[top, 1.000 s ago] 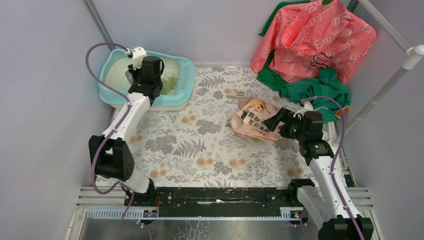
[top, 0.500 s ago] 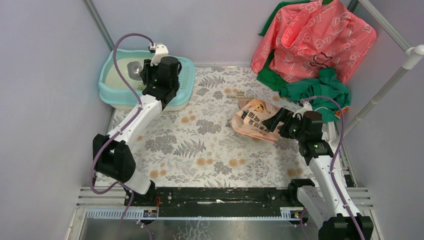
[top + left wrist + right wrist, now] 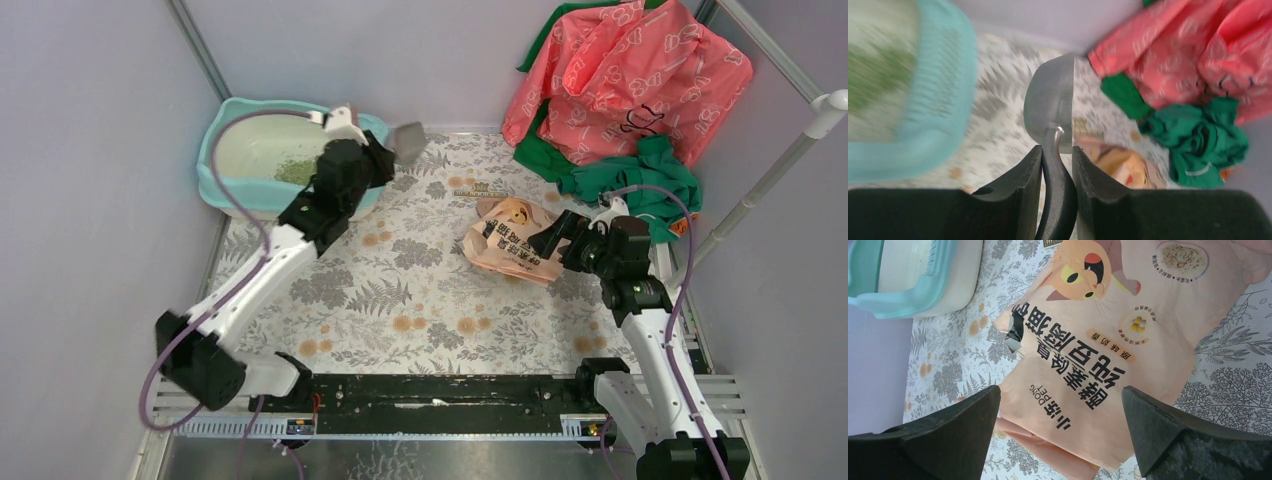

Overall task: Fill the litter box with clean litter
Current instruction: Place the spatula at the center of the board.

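The patch (image 3: 424, 196) (image 3: 1010, 126) between the box's slotted end and the small strip is bare, so next my left gripper will move off the slotted end toward the strip and down to the mat.
The turquoise litter box (image 3: 228, 192) with its cream inner pan stands at the back left. A small heap of green clean litter (image 3: 296, 172) lies in it. My left gripper (image 3: 384, 160) is shut on the handle of a grey scoop (image 3: 408, 141) and holds it above the mat, just right of the box's slotted end. In the left wrist view the scoop (image 3: 1050, 105) sticks out from my gripper (image 3: 1057, 165), with the box (image 3: 935, 100) blurred at left. My right gripper (image 3: 553, 237) is open over the pink-orange litter bag (image 3: 508, 243), which the right wrist view shows (image 3: 1108, 340) between its spread jaws (image 3: 1060, 392).
A pink-red garment (image 3: 625, 70) and a green garment (image 3: 640, 175) are piled at the back right. A metal pole (image 3: 770, 190) slants along the right side. A small strip (image 3: 478, 190) lies on the floral mat (image 3: 400, 300). Walls close the left and back.
My left arm has swung right, out of the litter box, carrying the scoop past the box's slotted end. The right arm has hardly moved.
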Robot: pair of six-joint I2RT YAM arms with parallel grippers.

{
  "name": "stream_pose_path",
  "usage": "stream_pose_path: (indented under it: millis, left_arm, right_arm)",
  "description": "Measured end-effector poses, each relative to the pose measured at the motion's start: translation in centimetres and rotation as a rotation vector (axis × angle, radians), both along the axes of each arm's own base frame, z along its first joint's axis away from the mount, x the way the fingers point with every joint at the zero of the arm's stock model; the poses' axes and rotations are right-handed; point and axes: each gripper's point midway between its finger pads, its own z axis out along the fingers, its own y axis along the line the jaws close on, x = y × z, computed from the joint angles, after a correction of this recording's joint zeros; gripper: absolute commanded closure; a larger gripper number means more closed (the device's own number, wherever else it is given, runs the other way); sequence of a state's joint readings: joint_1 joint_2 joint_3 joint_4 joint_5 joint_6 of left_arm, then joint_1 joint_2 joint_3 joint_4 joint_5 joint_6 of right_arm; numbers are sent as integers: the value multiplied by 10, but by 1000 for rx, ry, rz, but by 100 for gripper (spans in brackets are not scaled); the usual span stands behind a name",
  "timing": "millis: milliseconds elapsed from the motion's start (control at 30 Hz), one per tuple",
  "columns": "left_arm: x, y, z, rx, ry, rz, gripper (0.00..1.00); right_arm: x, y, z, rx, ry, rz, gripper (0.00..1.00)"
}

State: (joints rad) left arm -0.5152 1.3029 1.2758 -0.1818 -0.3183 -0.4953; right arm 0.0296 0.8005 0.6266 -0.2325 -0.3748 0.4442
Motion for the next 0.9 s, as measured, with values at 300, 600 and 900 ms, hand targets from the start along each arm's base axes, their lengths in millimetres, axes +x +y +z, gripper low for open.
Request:
stream_pose_path:
  millis: [300,600,900]
  left_arm:
    - [16,-67,-190,-103,356,-102,100]
    - [57,-86,-173,-267,193,-69,99]
    - [98,-64,-240,-408,274,120,93]
  right_arm:
    - [0,-4,4,-16,0,-19,0]
    - [-2,-10,-7,-50,52,-41,1]
    - [2,-15,-4,-68,108,-62,2]
